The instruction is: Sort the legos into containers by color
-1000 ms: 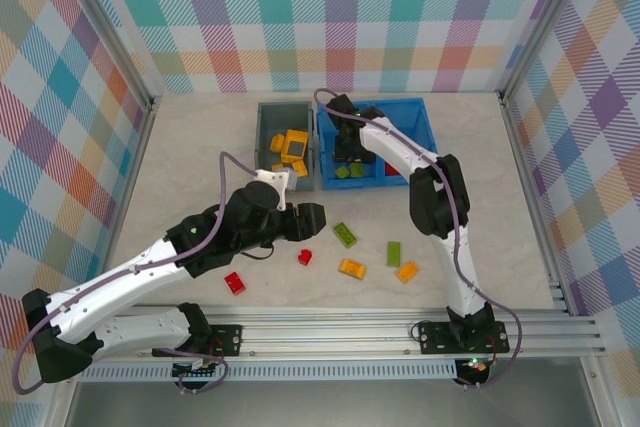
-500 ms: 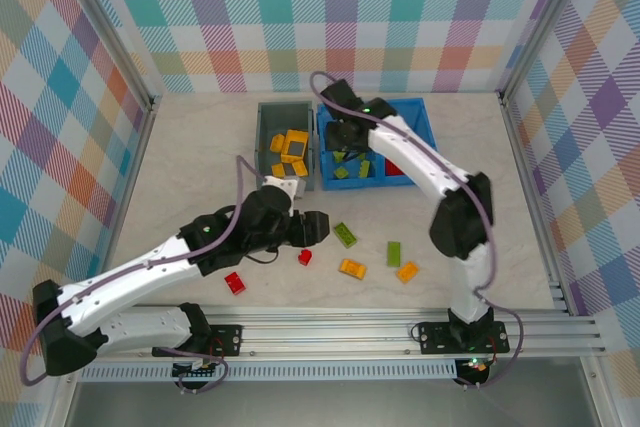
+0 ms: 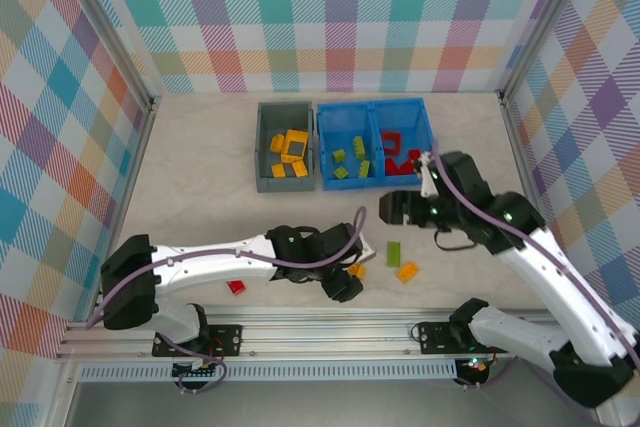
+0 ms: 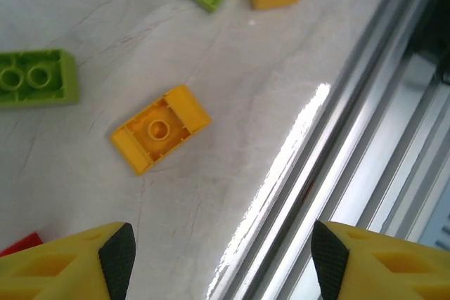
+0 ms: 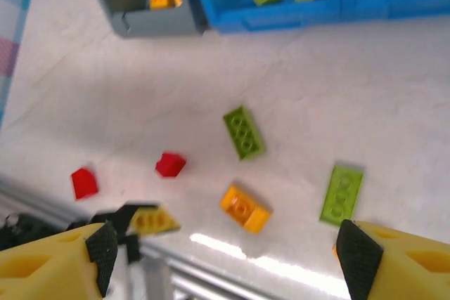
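The orange brick (image 4: 160, 128) just ahead lies at an angle to my left gripper's fingers. My left gripper turns and lowers over it next until they straddle the brick's sides.
Loose legos lie on the table near its front edge: an orange brick (image 4: 160, 128) just ahead of my open left gripper (image 4: 223, 265) (image 3: 338, 269), green bricks (image 4: 35, 77) (image 3: 395, 252), another orange one (image 3: 407, 271) and two red ones. My right gripper (image 3: 392, 210) (image 5: 230, 258) hangs open and empty above the table, in front of the blue bin (image 3: 372, 104). From there it looks down on two green bricks (image 5: 244, 132), two red ones (image 5: 170, 164) and the orange brick (image 5: 245, 209). The grey bin (image 3: 262, 147) holds orange legos. The blue bin has green ones on the left and red ones on the right.
The metal rail (image 3: 330, 322) (image 4: 365, 138) runs along the near table edge, right beside my left gripper. My left arm (image 3: 220, 259) lies low across the front of the table. Checked walls close the left, back and right sides.
My right gripper has pulled back from over the blue bin toward the near side and opened wider. My left arm has swung right along the front edge to the orange brick.
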